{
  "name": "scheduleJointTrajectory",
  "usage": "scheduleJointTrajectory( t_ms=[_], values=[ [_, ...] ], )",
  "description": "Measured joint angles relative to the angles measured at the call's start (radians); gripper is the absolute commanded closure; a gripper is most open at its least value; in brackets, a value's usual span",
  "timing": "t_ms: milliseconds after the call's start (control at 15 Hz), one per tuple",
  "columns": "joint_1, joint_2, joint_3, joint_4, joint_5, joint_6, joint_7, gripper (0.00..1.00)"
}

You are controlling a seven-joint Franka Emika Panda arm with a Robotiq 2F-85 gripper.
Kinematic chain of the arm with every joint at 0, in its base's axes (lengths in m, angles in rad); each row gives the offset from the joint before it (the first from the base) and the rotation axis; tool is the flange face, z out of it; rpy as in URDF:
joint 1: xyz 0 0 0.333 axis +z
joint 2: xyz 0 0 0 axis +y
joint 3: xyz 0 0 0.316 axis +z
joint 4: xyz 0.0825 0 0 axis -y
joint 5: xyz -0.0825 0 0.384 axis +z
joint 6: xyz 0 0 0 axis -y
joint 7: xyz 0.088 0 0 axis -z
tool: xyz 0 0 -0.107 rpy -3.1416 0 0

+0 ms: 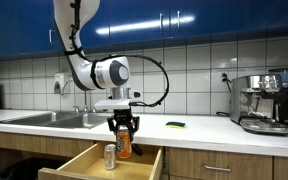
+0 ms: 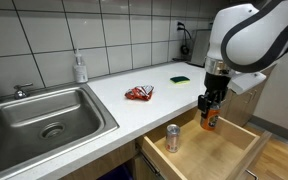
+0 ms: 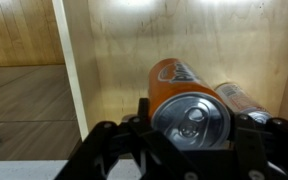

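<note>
The orange can [image 1: 124, 146] still hangs clear, and the bare bottom of the drawer is below my gripper beside the silver can, so my gripper should move down there next and release the can.
My gripper [image 1: 124, 127] hangs over an open wooden drawer [image 1: 84, 162] and is shut on an orange drink can [image 1: 124, 146], held upright above the drawer's floor. In the wrist view the can's silver top [image 3: 190, 118] sits between the two black fingers, with its orange side [image 3: 169, 74] above. A second can, silver with a red label [image 1: 110, 156], stands upright in the drawer just beside the held one; it also shows in an exterior view [image 2: 172, 138] and in the wrist view [image 3: 242, 100]. The gripper [image 2: 210, 104] and orange can [image 2: 210, 120] show there too.
A steel sink [image 2: 44, 120] with a soap bottle [image 2: 80, 68] lies along the white counter. A red packet [image 2: 139, 93] and a green-yellow sponge [image 1: 175, 125] lie on the counter. An espresso machine [image 1: 264, 102] stands at the far end. The drawer's front edge [image 2: 174, 165] juts out.
</note>
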Motion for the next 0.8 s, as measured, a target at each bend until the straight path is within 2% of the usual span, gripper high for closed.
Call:
scheduleJointTrajectory(
  t_ms=[800],
  values=[
    [0.000, 0.152, -0.002, -0.006, 0.001, 0.171, 0.001, 0.62]
  ],
)
